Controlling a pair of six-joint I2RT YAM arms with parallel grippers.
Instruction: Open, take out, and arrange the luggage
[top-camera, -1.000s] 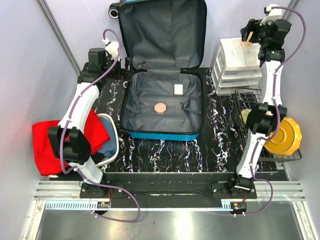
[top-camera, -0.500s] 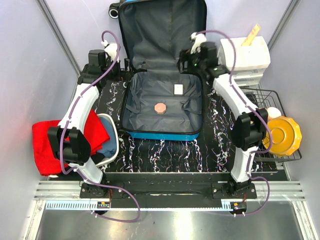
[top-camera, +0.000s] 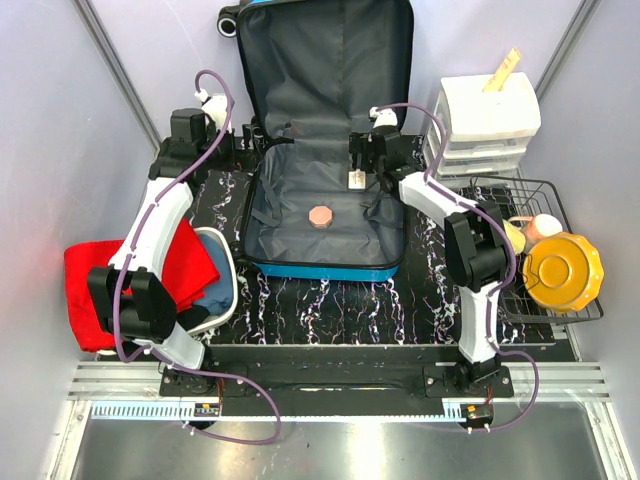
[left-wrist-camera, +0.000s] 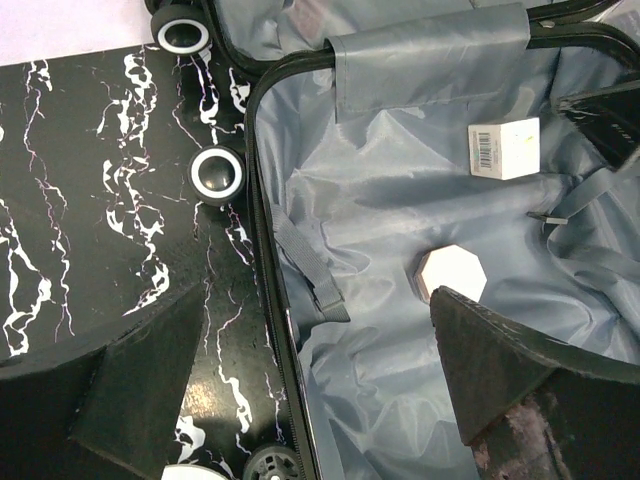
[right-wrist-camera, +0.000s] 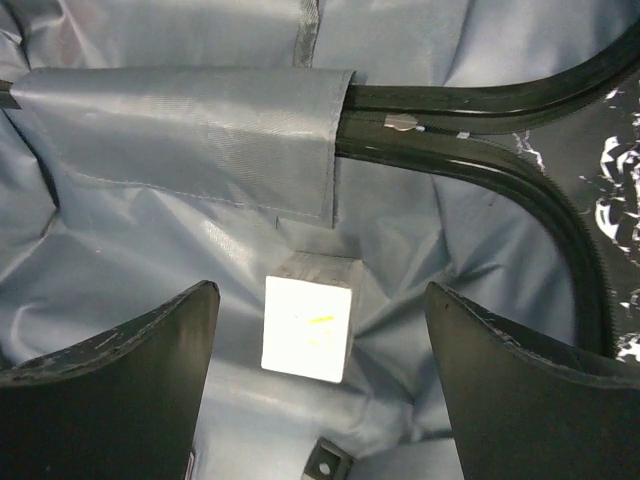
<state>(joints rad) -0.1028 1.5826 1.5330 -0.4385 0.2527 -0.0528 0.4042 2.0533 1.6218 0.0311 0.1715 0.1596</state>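
Note:
The white box (top-camera: 356, 179) (right-wrist-camera: 308, 330) lies below the right gripper, between its open fingers, so the gripper will next come down around the box and close on its sides.
The luggage (top-camera: 322, 270) is a blue hard-shell suitcase lying open mid-table, its lid upright against the back wall, grey lining showing. A small white box (top-camera: 356, 179) and a pink octagonal piece (top-camera: 321, 216) lie in the lower half. My right gripper (top-camera: 362, 160) is open just above the white box (right-wrist-camera: 308, 330), which sits between its fingers (right-wrist-camera: 150, 370) in the right wrist view. My left gripper (top-camera: 236, 150) is open and empty over the suitcase's left rim (left-wrist-camera: 262, 250), near its wheels (left-wrist-camera: 218, 175). The left wrist view also shows the box (left-wrist-camera: 505, 148) and the octagonal piece (left-wrist-camera: 450, 272).
A white drawer unit (top-camera: 485, 125) with a yellow stick (top-camera: 503, 70) on top stands at the back right. A wire rack (top-camera: 490, 190) in front of it holds a yellow plate (top-camera: 563, 272). A white tub (top-camera: 222, 262) and red cloth (top-camera: 100, 285) lie at the left.
My right arm has swung left from the drawer unit and come down into the open suitcase over the white box. My left gripper has shifted slightly beside the suitcase.

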